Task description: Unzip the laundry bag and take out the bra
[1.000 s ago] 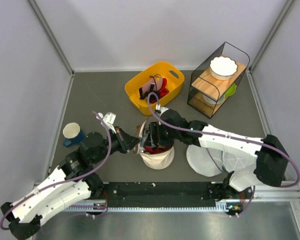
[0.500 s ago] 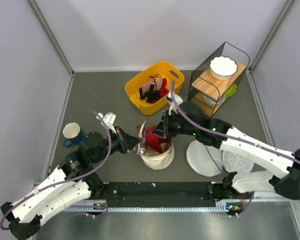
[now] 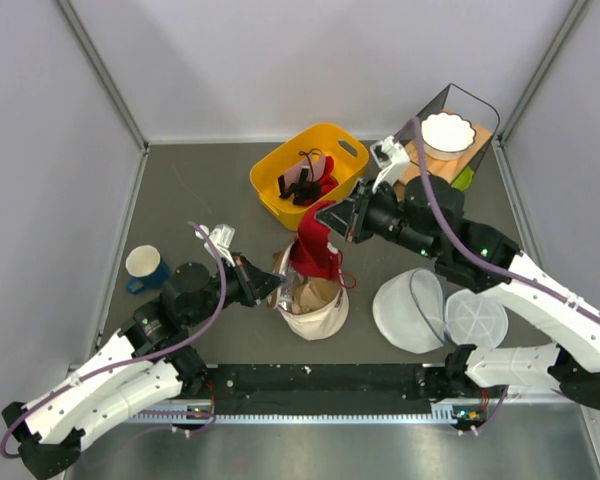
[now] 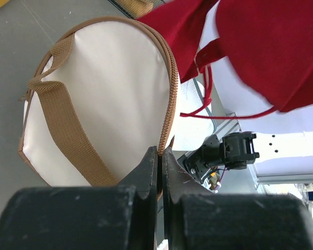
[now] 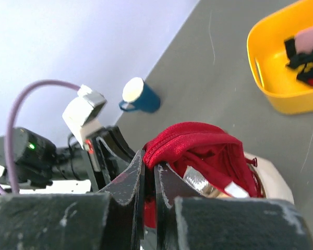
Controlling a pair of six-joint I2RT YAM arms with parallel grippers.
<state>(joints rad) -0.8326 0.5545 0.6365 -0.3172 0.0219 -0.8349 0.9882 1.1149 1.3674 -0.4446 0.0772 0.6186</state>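
Note:
The yellow bin lies outward of my right gripper, which should rise to clear the hanging straps, then move outward and lower into it to release the bra.
The cream laundry bag stands open in the middle of the table, with its brown zipper band and strap. My left gripper is shut on the bag's zipper rim at its left side, also seen in the left wrist view. My right gripper is shut on the red bra and holds it up above the bag's mouth; the bra hangs from the jaws with its lower end and straps still over the opening. The silvery lining shows beneath it.
A yellow bin with dark and red items sits behind the bag. A blue mug stands at the left. White mesh pouches lie at the right. A wire shelf with a white bowl stands at the back right.
My right gripper has risen out of the bag and moved back and right, pulling the red bra up out of the opening. The left gripper has stayed on the rim.

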